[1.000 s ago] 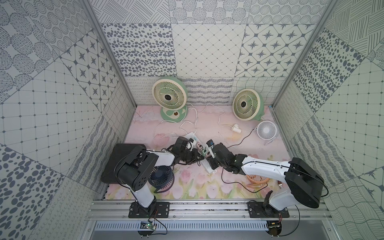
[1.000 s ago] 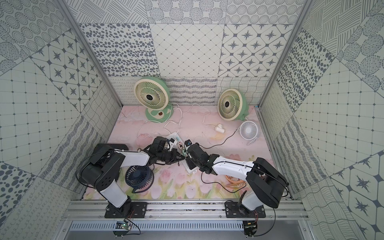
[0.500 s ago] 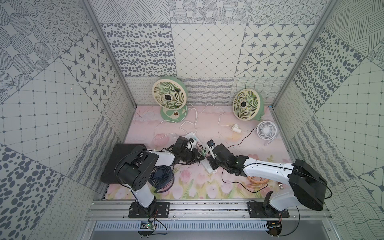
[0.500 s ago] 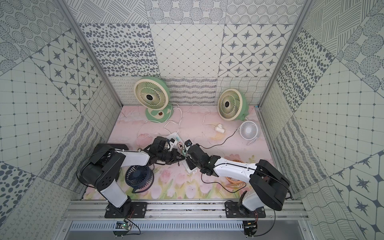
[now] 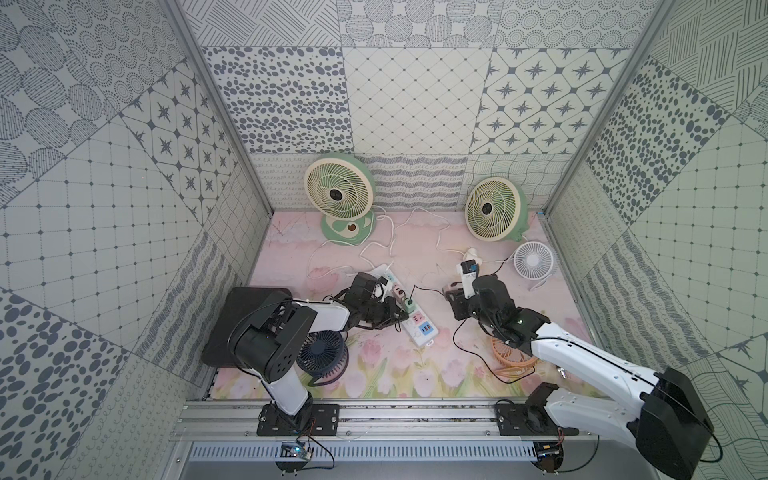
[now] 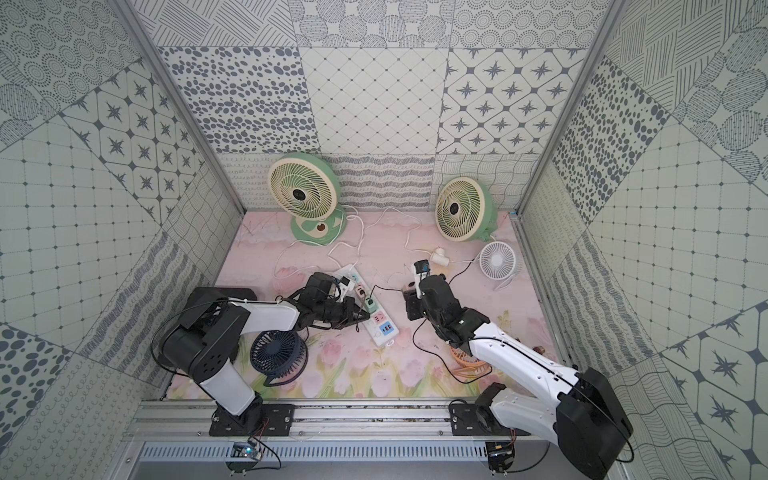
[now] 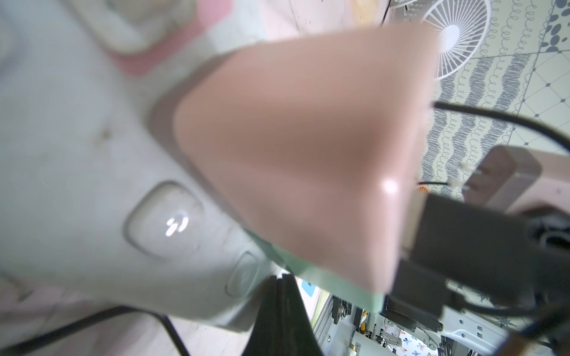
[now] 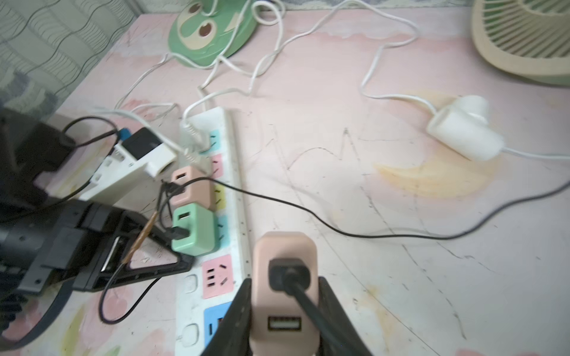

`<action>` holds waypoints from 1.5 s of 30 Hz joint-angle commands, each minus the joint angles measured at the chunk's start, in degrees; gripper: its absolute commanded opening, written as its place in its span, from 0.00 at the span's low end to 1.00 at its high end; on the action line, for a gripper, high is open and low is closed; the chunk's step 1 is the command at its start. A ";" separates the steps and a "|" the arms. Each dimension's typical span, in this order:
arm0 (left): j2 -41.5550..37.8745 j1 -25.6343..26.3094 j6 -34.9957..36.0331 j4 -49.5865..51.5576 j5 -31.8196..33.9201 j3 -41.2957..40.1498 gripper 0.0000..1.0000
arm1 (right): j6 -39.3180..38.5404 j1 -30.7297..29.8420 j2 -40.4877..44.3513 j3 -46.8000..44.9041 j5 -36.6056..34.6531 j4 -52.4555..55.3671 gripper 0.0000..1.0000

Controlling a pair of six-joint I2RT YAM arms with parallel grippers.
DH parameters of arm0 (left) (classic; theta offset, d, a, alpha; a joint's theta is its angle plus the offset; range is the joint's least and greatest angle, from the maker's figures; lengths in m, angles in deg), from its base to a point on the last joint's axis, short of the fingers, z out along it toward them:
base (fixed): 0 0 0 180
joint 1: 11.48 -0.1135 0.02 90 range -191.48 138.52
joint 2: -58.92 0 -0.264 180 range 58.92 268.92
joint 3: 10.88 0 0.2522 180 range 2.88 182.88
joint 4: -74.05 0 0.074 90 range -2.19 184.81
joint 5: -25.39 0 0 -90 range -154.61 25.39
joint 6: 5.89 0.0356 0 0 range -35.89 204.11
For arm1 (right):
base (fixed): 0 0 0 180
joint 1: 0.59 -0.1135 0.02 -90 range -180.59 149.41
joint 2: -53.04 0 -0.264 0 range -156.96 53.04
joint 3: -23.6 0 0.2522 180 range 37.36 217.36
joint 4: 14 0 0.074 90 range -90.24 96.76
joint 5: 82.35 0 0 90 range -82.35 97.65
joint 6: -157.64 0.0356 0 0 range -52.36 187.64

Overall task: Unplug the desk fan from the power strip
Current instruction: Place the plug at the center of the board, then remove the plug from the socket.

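Observation:
I need to move my right gripper down away from the power strip onto the bare mat below it and let go of the USB adapter. The adapter's prongs show free.
The white power strip lies mid-mat with a green adapter and a pink-beige one plugged in. My right gripper is shut on a third, pink-beige USB adapter, held off to the strip's right. Its prongs show free in the left wrist view. Its black cable loops towards an orange fan half hidden under my right arm. My left gripper is shut and empty, its tip against the strip beside the green adapter.
Two big green fans stand at the back, a small white fan at the right, a dark blue fan by my left arm. White cords and a white plug lie across the mat.
My right gripper has drawn away from the strip to the right with the pink-beige adapter in its grip, so the adapter is out of its socket. The left arm has stayed put.

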 commanded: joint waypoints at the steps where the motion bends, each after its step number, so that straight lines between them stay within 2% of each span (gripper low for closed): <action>1: -1.15 -0.07 1.97 7.97 4.26 -0.03 0.00 | 4.32 4.25 2.09 -1.25 4.38 5.80 0.03; 7: -1.43 -0.06 1.89 7.89 4.25 0.15 0.00 | 6.76 10.54 -0.98 -1.97 9.78 10.55 0.04; 17: -2.45 -0.13 2.91 10.40 4.91 1.35 0.00 | 5.83 10.69 -9.03 0.01 10.84 12.30 0.10; 22: -2.72 -0.13 3.42 10.86 5.35 1.82 0.00 | 4.85 10.69 -10.49 1.49 10.72 13.90 0.22; 36: -0.45 -1.04 3.85 9.23 4.49 1.76 0.00 | 3.18 10.63 -9.37 3.96 9.56 17.11 0.49; 41: -0.89 -1.66 3.62 8.08 3.79 0.99 0.00 | 0.32 9.70 -6.16 5.30 9.35 17.09 0.50; 45: -0.99 -2.10 3.43 7.36 2.97 0.74 0.00 | -4.06 6.44 -4.97 6.50 11.30 14.30 0.50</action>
